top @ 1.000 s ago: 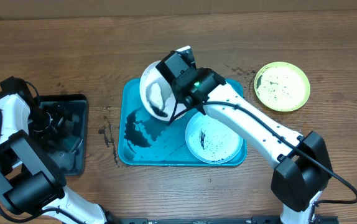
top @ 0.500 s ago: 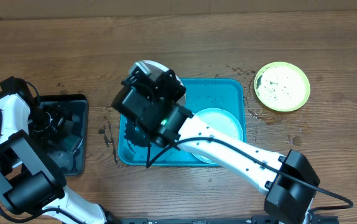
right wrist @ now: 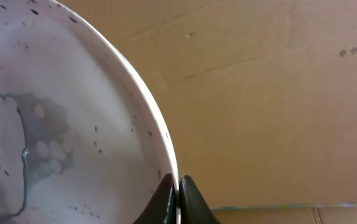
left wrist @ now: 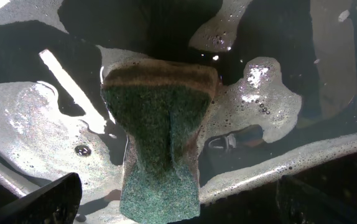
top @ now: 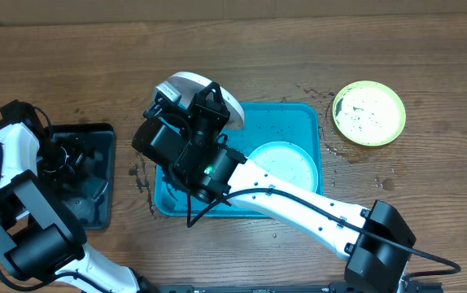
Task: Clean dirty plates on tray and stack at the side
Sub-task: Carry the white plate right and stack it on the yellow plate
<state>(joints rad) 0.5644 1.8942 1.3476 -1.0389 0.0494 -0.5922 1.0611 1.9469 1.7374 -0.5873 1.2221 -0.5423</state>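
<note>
The right gripper turns the tilted white plate level next, swings across the tray and lowers that plate onto the yellow-green plate point(top: 369, 113), which sits beside the tray.
My right gripper point(right wrist: 177, 186) is shut on the rim of a white plate point(right wrist: 54, 124) smeared with grey and black specks. It holds the plate tilted in the air over the far left corner of the turquoise tray point(top: 303, 114). In the overhead view the plate point(top: 181, 85) shows behind the right wrist point(top: 205, 110). A second white plate point(top: 286, 163) lies in the tray, partly under my right arm. The yellow-green plate point(top: 369, 112) sits on the table to the right of the tray. My left gripper point(left wrist: 178, 208) is open over a green sponge point(left wrist: 160, 137).
A black tray point(top: 95, 203) with foamy water stands at the left, and the sponge lies in it under my left gripper point(top: 67, 159). Dark smears mark the left part of the turquoise tray and the wood beside it point(top: 140, 175). A cardboard wall runs along the back.
My right arm has swung left and risen toward the camera with the white plate, from over the tray's middle to its far left corner. The left arm has not moved.
</note>
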